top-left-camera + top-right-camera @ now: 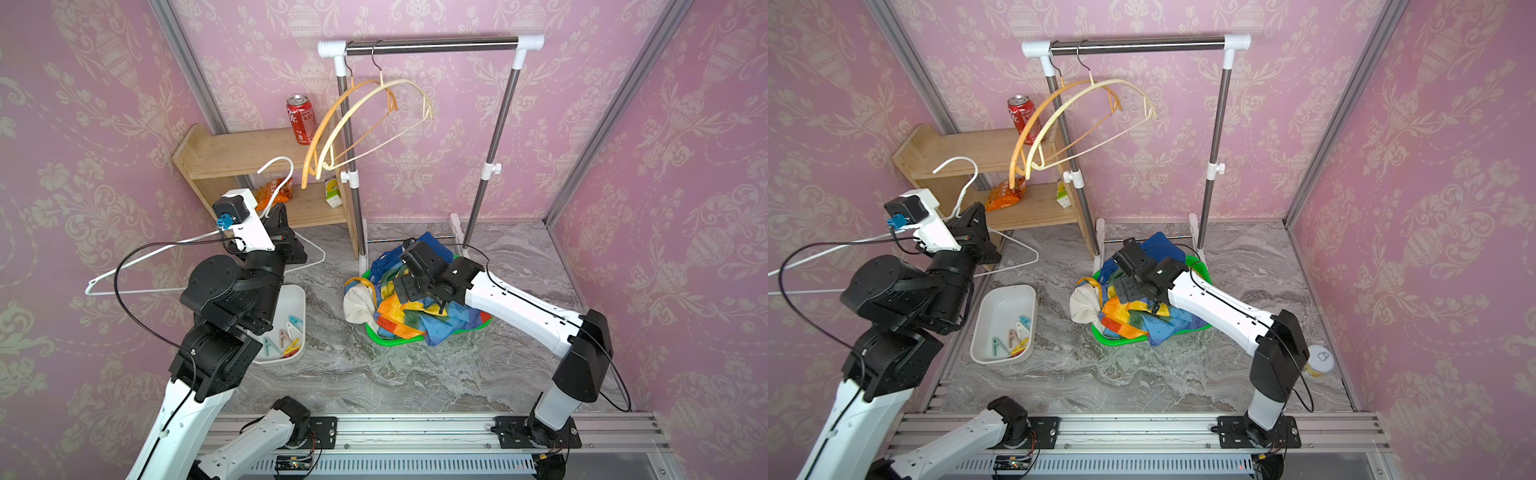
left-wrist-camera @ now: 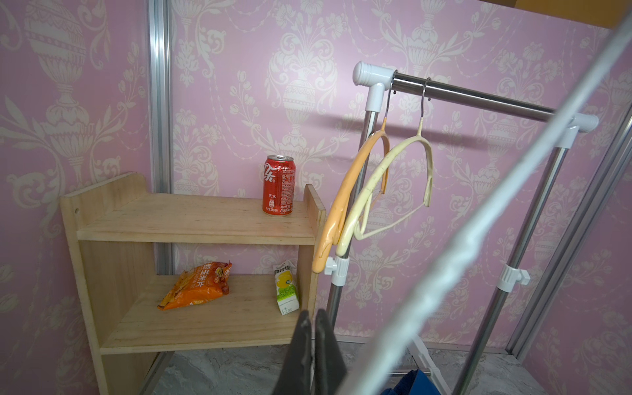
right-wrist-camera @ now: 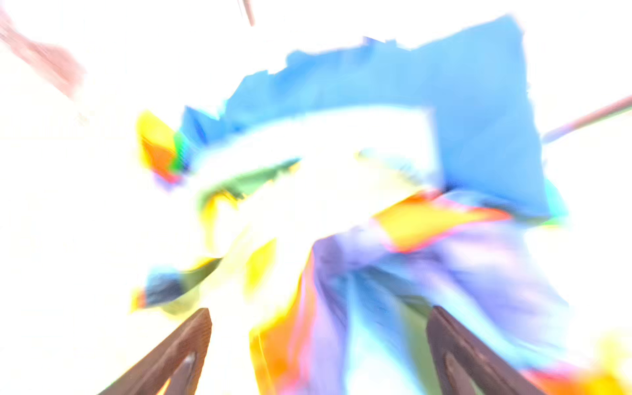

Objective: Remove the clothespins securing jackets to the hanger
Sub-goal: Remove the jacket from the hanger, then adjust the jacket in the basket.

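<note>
The cream lining of the rainbow jacket hangs outside the green basin, so the robot's right gripper will next move across toward the white tray (image 1: 296, 297) and down onto that part of the jacket.
Several clothespins (image 1: 286, 336) (image 1: 1015, 338) lie in a white tray (image 1: 296, 297) (image 1: 1000, 301) on the marble table, clipped to nothing. The jackets (image 1: 409, 313) (image 1: 1133, 322) sit crumpled in a green basin (image 1: 384, 338) (image 1: 1115, 341), the rainbow patchwork one with cream lining on top and a blue one behind. My right gripper (image 1: 409, 289) (image 1: 1127, 291) (image 3: 319, 309) hovers just over this pile, jaws wide open and empty; its wrist view is washed out and blurred. My left gripper (image 1: 279, 218) (image 1: 976, 220) (image 2: 312, 313) is raised at the left, shut on a bare white wire hanger (image 1: 137, 266) (image 1: 822, 253) (image 2: 496, 205).
A clothes rack (image 1: 432, 45) (image 1: 1142, 43) (image 2: 472, 92) stands at the back with two bare hangers, orange (image 1: 332, 108) (image 2: 345, 198) and cream (image 1: 409, 89) (image 2: 396, 150). A wooden shelf (image 1: 232, 153) (image 2: 191, 219) holds a red can (image 1: 300, 119), a snack bag and a juice carton. A white-lidded cup (image 1: 1320, 359) stands at the right.
</note>
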